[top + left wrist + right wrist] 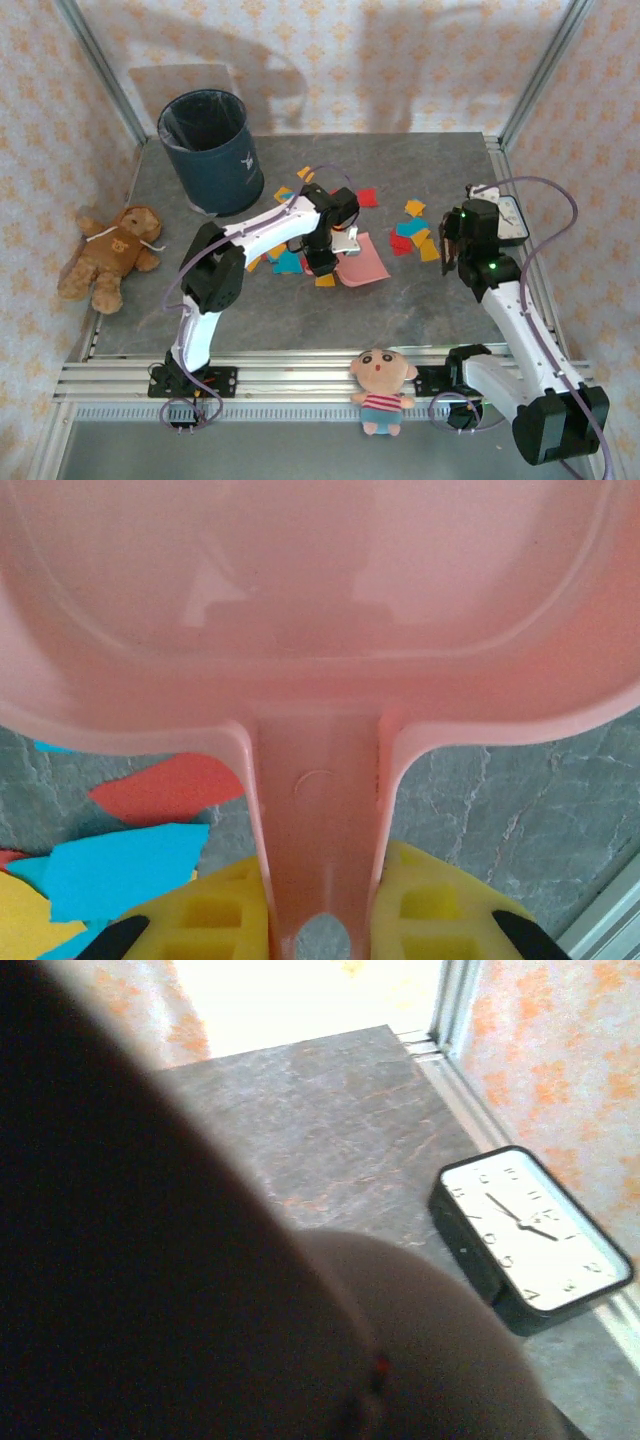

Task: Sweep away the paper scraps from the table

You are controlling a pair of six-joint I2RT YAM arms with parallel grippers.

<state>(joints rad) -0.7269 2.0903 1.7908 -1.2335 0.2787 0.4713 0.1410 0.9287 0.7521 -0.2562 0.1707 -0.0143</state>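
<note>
My left gripper eases with the dustpan (362,262) toward the cluster of scraps by the brown tool next. It then releases the dustpan's handle, since the dustpan's opening faces them.
The pink dustpan (362,262) is held just above the table (420,310) at its middle. My left gripper (322,256) is shut on its handle (320,820), and the yellow fingers (205,920) press it from both sides. Paper scraps lie in one cluster left of the pan (288,260) and another to its right (415,235); red (170,785), blue (120,865) and yellow (20,920) bits lie beside the handle. My right gripper (449,250) hangs just right of the right cluster, shut on a dark brown tool (150,1290) whose blurred bulk hides the fingers.
A dark blue bin (212,150) stands at the back left. A teddy bear (112,255) lies off the table's left edge and a small doll (382,390) on the front rail. A clock (530,1235) lies at the right edge, behind my right gripper.
</note>
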